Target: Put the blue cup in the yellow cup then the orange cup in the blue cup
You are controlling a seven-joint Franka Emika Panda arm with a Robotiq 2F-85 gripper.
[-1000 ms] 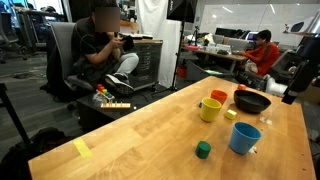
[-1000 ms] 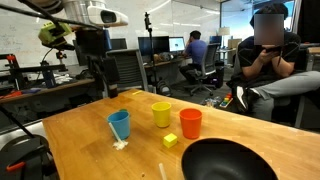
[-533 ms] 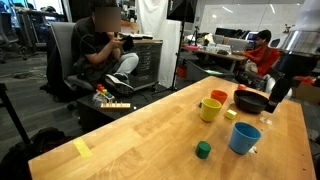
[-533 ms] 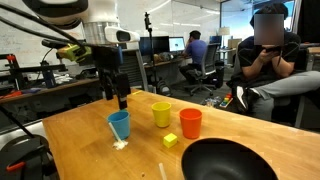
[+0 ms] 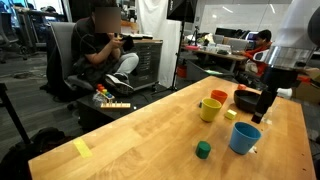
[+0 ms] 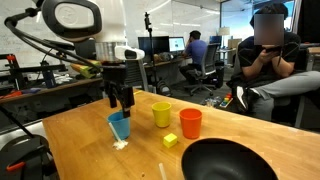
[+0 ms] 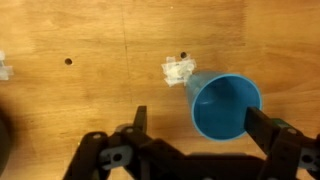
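Observation:
I should lower my gripper over the blue cup's rim (image 5: 256, 129) (image 7: 195, 109) next and close on the cup's side between my fingers, because one finger is over the blue cup's opening and the other is outside.
The light blue cup (image 5: 244, 138) stands upright on the wooden table and also shows in an exterior view (image 6: 120, 125). The yellow cup (image 5: 210, 109) (image 6: 161, 114) and the orange cup (image 5: 219, 97) (image 6: 190, 123) stand upright beside each other, apart from the blue cup. My gripper (image 5: 257, 115) (image 6: 120, 104) hangs just above the blue cup, open and empty. In the wrist view the blue cup (image 7: 226, 105) lies between the spread fingers of the gripper (image 7: 200, 125), closer to the right finger (image 7: 262, 125).
A wide dark bowl (image 5: 252, 101) (image 6: 228, 160) sits near the cups. A green cylinder (image 5: 203, 150), a small yellow block (image 6: 171, 141) and a white crumpled scrap (image 7: 179, 70) lie on the table (image 5: 140, 130). A flat yellow piece (image 5: 81, 148) lies near the edge. A seated person (image 5: 105, 45) is behind.
My arm has swung in from the side and come down over the blue cup. The cups and other objects have not moved.

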